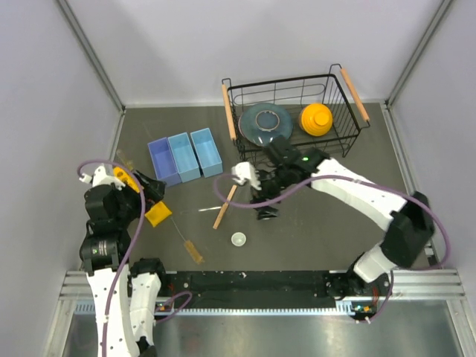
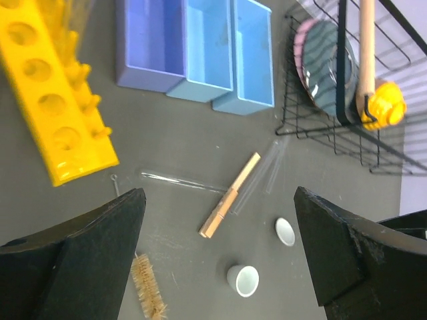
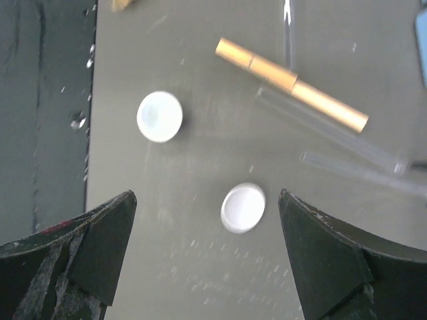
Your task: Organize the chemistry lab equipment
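Note:
I will move my right gripper across the wooden stick (image 1: 225, 206) and down to close on the clear glass tube's stick-side end, because the tube lies beyond the stick.
Two small white dishes lie on the dark table: one (image 3: 243, 207) between my open right gripper's (image 3: 207, 253) jaws, the other (image 3: 159, 116) further off. A tan wooden stick (image 3: 290, 83) and clear tubes (image 3: 333, 137) lie beyond. In the top view the right gripper (image 1: 265, 212) hovers over one dish, next to the stick (image 1: 225, 206); the other dish (image 1: 238, 239) and the amber-bristled brush (image 1: 192, 249) lie nearer the front. My left gripper (image 2: 220, 247) is open and empty, above the dishes (image 2: 243, 280), stick (image 2: 230, 195), brush (image 2: 148, 287) and a thin glass rod (image 2: 180, 179).
One violet-blue and two light-blue bins (image 1: 184, 156) stand at the back left. A black wire basket (image 1: 338, 141) holds a blue-grey plate (image 1: 265, 123) and a yellow bowl (image 1: 316, 119). A yellow test-tube rack (image 2: 50, 100) lies by the left gripper (image 1: 158, 195).

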### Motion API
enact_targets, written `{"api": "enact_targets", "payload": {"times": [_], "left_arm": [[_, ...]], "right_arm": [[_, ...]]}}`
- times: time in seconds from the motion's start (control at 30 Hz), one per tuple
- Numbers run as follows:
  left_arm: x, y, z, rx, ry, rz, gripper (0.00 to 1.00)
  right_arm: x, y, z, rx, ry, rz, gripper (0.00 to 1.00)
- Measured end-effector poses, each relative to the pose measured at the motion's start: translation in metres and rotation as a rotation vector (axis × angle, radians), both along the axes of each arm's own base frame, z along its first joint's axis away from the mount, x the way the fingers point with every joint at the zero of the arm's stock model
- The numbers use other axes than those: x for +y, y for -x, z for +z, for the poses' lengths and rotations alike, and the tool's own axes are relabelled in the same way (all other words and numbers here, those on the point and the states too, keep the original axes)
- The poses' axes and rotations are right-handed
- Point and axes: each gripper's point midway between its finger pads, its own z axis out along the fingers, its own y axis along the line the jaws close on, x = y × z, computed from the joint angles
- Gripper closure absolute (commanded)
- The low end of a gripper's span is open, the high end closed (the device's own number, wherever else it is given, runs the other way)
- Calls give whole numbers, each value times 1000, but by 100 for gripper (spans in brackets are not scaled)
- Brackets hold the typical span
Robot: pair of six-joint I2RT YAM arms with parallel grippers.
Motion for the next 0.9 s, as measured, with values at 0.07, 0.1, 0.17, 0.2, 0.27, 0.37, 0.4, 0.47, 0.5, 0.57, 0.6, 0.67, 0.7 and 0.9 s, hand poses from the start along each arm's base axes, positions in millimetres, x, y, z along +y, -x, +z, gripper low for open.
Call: {"api": "enact_targets", "payload": {"times": [0.07,0.1,0.17,0.2,0.27,0.37,0.4,0.47,0.5,0.57,0.6,0.67,0.7,0.9], "left_arm": [[7,3,1,8,3,60,1],[13,6,3,9,-2,100,1],[26,11,11,-6,-23,184,1],[32,13,15,-13,-32,222,1],[47,21,26,-37,-56,319,1],[63,33,38,-75,-84,420,1],[68,37,41,-84,-93,449,1],[74,42,44,-90,-108,488,1],[77,44,44,-87,-115,505,1],[81,47,42,-78,-128,530,1],[83,48,41,-74,-133,541,1],[87,51,41,-72,-142,561,1],[88,53,41,-73,-146,570,1],[92,58,41,-72,-158,595,1]], "right_arm": [[28,-6,-2,-12,22,34,12],[41,-10,-4,-15,32,44,12],[67,-20,-10,-27,44,59,13],[79,-25,-15,-36,52,63,14],[102,-34,-29,-49,73,68,18],[127,-42,-50,-61,112,73,23],[135,-44,-59,-68,127,73,24],[148,-46,-74,-78,151,78,28],[152,-47,-79,-81,160,77,30],[161,-49,-92,-86,180,78,34],[163,-51,-96,-88,187,73,36],[168,-55,-103,-92,198,66,39],[170,-57,-106,-96,202,63,40],[173,-62,-119,-95,221,45,46]]}}
